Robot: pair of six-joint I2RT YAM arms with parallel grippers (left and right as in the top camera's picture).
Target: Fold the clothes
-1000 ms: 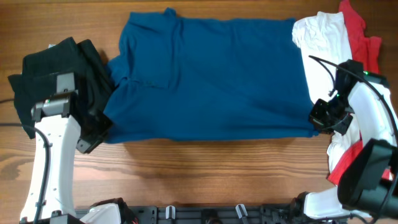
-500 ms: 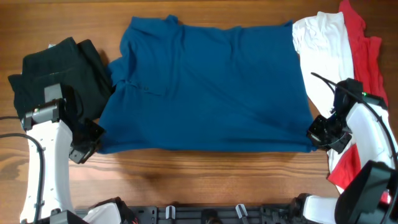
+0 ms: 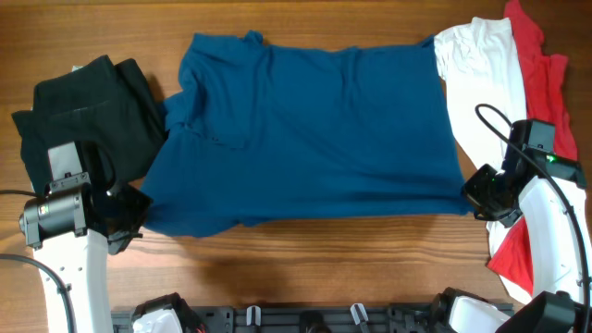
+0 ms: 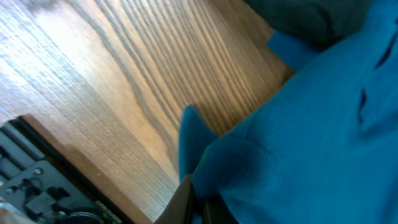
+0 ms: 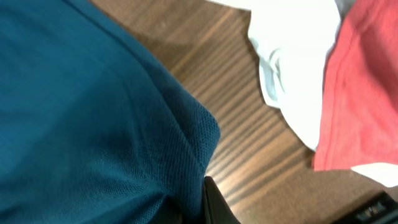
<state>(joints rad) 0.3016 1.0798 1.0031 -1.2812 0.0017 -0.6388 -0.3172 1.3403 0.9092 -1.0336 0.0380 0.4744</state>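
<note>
The shirt's edge beside the white garment lies outward and below. My right gripper will move outward and down next and release the shirt's held corner there.
The large royal-blue shirt (image 3: 305, 129) lies spread across the middle of the table. My left gripper (image 3: 139, 211) is shut on its near left corner, which shows as bunched blue cloth in the left wrist view (image 4: 298, 143). My right gripper (image 3: 470, 196) is shut on its near right corner, seen in the right wrist view (image 5: 93, 124). A black garment (image 3: 83, 111) lies at the left. A white garment (image 3: 481, 83) and a red garment (image 3: 541, 79) lie at the right.
The wooden table (image 3: 314, 268) shows along the front edge, with a black rail (image 3: 305, 319) below it. The white garment (image 5: 292, 56) and the red one (image 5: 360, 93) lie close beside my right gripper.
Both grippers have pulled the shirt's near edge toward the front of the table. The left gripper moved down and slightly left; the blue cloth has stretched and shifted toward me.
</note>
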